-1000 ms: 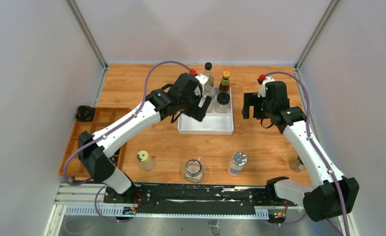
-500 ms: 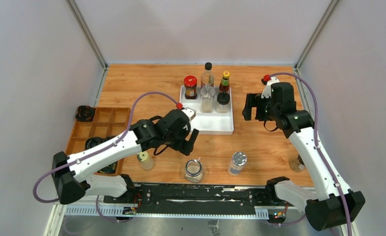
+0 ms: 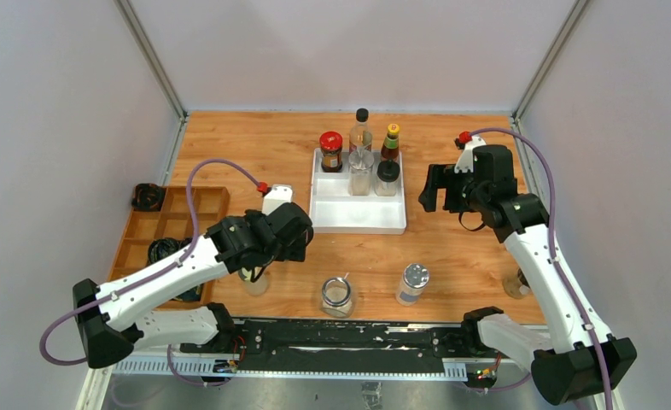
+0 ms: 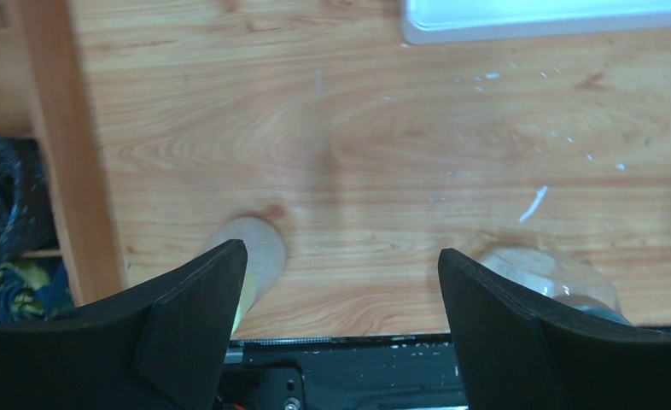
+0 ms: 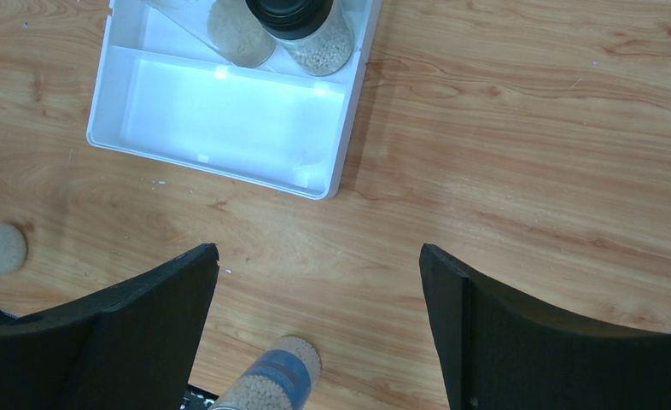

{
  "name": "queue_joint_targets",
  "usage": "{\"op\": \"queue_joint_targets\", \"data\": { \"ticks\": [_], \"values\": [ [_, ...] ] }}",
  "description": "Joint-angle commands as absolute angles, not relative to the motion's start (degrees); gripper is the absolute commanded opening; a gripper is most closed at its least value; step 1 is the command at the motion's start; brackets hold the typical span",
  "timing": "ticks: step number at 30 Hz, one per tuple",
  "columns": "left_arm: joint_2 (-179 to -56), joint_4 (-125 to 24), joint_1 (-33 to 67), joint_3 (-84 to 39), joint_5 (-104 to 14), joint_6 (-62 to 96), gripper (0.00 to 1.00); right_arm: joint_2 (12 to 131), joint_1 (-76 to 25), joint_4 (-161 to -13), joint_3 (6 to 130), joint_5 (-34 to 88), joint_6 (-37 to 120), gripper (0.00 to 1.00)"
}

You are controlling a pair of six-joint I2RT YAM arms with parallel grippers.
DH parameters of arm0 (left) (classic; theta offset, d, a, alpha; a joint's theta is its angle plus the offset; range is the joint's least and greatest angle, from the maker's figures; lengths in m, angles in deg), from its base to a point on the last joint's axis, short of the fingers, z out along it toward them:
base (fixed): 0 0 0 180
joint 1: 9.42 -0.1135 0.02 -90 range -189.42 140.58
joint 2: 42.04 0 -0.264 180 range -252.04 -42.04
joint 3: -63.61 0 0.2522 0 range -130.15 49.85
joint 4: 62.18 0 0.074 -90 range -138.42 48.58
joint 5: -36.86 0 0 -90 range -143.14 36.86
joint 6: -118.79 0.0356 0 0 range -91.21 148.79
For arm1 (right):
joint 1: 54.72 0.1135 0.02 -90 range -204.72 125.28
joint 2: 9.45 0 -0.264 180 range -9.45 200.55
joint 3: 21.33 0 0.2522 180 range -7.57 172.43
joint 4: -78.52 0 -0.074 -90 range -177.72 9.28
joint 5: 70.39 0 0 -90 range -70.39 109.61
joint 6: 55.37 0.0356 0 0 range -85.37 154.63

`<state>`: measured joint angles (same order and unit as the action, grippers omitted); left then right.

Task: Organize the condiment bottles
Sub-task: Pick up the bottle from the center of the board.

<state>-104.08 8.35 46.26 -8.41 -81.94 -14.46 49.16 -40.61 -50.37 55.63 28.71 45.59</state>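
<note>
I need to turn my left gripper onto the bottle's cap [image 3: 248,274] [image 4: 243,302], down and back toward the wooden box with sections, because the yellow-cap bottle is partly hidden behind one gripper finger.
A white tray [image 3: 358,218] holds several condiment bottles along its far side: a red-cap jar [image 3: 331,151], a tall clear black-cap bottle [image 3: 362,128], a yellow-cap bottle [image 3: 391,141], a clear shaker [image 3: 360,173] and a black-cap jar [image 3: 388,177]. A yellow-cap bottle [image 3: 252,279], an open glass jar [image 3: 337,296], a silver-cap bottle [image 3: 412,284] and a small jar [image 3: 515,284] stand on the table near the front. My left gripper [image 3: 274,256] is open and empty, hovering beside the yellow-cap bottle [image 4: 248,256]. My right gripper [image 3: 439,188] is open and empty, right of the tray [image 5: 221,111].
A wooden compartment box [image 3: 166,231] with black coiled cables stands at the left, and its edge shows in the left wrist view [image 4: 59,171]. The black rail [image 3: 341,337] runs along the near edge. Grey walls close in both sides.
My left arm has drawn back from the tray toward the near left, ending over the yellow-cap bottle. The red-cap jar in the tray is now uncovered. The right arm has barely moved.
</note>
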Motion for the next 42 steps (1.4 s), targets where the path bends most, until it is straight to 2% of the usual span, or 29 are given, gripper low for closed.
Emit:
{"op": "queue_joint_targets", "data": {
  "ticks": [1, 9, 16, 23, 29, 42],
  "values": [
    [-103.24, 17.09, 45.83, -10.12, -92.06, -27.02, 0.89, 48.18, -41.18, -49.49, 54.78, 30.20, 46.34, 0.94],
    [-102.21, 24.68, 44.38, -6.17, -90.30, -38.03, 1.00, 48.10, -41.18, -50.10, 53.59, 30.97, 46.22, 0.94],
    [-103.17, 28.54, 43.59, -1.74, -85.58, -45.68, 1.00, 47.97, -41.18, -50.89, 52.32, 31.73, 46.42, 0.93],
    [-100.17, 29.10, 43.52, 0.54, -86.08, -48.06, 1.00, 47.96, -41.18, -51.27, 51.64, 31.86, 46.39, 0.93],
    [-99.48, 28.88, 42.95, 1.08, -86.94, -48.23, 0.85, 48.08, -41.18, -51.86, 51.00, 32.35, 46.64, 0.93],
    [-99.53, 23.30, 37.96, 2.32, -86.69, -41.09, 0.75, 47.73, -41.18, -52.01, 50.18, 32.35, 46.36, 0.93]
  ]
}}
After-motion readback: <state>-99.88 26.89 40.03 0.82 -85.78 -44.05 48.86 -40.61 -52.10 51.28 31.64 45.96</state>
